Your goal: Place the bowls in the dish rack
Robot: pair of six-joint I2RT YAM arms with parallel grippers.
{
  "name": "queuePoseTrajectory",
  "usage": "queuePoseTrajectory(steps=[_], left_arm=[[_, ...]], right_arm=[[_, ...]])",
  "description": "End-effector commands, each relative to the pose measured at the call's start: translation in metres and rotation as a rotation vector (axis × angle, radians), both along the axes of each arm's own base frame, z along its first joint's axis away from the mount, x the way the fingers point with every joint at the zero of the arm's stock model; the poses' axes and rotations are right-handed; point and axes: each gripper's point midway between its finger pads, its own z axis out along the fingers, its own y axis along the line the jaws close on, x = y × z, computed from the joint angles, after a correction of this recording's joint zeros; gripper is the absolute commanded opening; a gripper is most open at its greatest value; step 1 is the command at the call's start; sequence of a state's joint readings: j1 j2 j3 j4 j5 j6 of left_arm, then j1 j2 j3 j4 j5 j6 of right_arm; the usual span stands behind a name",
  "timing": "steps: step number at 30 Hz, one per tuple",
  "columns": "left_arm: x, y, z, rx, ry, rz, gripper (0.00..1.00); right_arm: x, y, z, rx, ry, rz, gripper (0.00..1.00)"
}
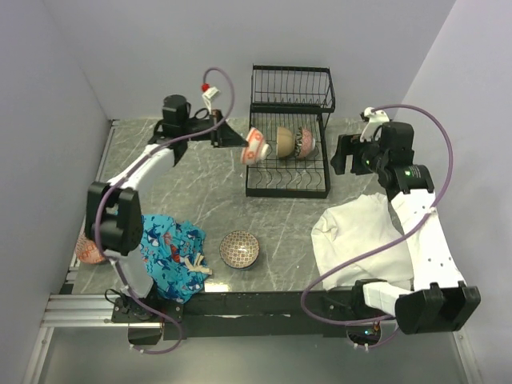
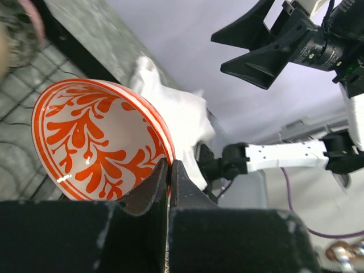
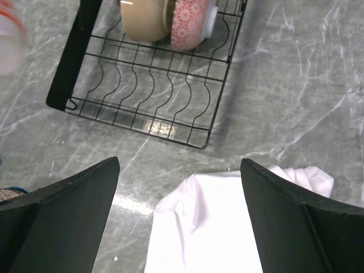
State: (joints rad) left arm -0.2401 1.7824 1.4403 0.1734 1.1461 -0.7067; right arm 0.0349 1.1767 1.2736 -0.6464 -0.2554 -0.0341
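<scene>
That end of the rack is empty, so I will next move my left gripper down toward the right in the top view, onto the rack wires (image 1: pixel 269 137) beside the tan bowl, and let go.
My left gripper (image 1: pixel 238 141) is shut on the rim of a white bowl with an orange pattern (image 1: pixel 256 147), holding it on edge at the left end of the black wire dish rack (image 1: pixel 290 186). In the left wrist view the bowl (image 2: pixel 96 145) fills the left and my fingers (image 2: pixel 169 170) pinch its rim. A tan bowl (image 1: pixel 285 142) and a pink patterned bowl (image 1: pixel 306 143) stand in the rack, also in the right wrist view (image 3: pixel 147 18). A brown patterned bowl (image 1: pixel 239 249) sits on the table. My right gripper (image 1: pixel 346 157) is open and empty right of the rack.
A white cloth (image 1: pixel 356 236) lies at the front right, under my right gripper in its wrist view (image 3: pixel 227 227). A blue patterned cloth (image 1: pixel 168 248) lies at the front left. A pinkish bowl (image 1: pixel 88 248) sits at the left table edge. Walls close in at the back, left and right.
</scene>
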Motion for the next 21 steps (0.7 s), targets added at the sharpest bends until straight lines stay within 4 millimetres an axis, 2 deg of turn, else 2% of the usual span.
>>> queuePoseTrajectory(steps=[1, 2, 4, 5, 8, 13, 21], left_arm=[[0.000, -0.010, 0.043, -0.099, -0.149, -0.115, 0.01], [0.008, -0.011, 0.033, -0.108, -0.097, -0.115, 0.01], [0.016, -0.013, 0.033, -0.131, -0.125, -0.118, 0.01], [0.022, -0.014, 0.024, -0.135, -0.086, -0.114, 0.01], [0.034, -0.016, 0.014, -0.156, -0.066, -0.112, 0.01], [0.050, -0.020, 0.007, -0.192, -0.069, -0.099, 0.01], [0.079, -0.027, -0.018, -0.204, -0.051, -0.066, 0.01]], right_arm=[[-0.011, 0.005, 0.013, 0.027, -0.057, 0.013, 0.95], [-0.012, 0.004, 0.011, 0.021, -0.054, 0.013, 0.95], [-0.013, 0.000, 0.005, 0.001, -0.043, 0.007, 0.95], [-0.012, -0.002, 0.005, -0.006, -0.044, 0.003, 0.95], [-0.011, -0.009, 0.001, -0.022, -0.034, -0.017, 0.95], [-0.007, -0.015, -0.006, -0.051, -0.016, -0.031, 0.95], [-0.002, -0.022, -0.010, -0.071, 0.003, -0.054, 0.95]])
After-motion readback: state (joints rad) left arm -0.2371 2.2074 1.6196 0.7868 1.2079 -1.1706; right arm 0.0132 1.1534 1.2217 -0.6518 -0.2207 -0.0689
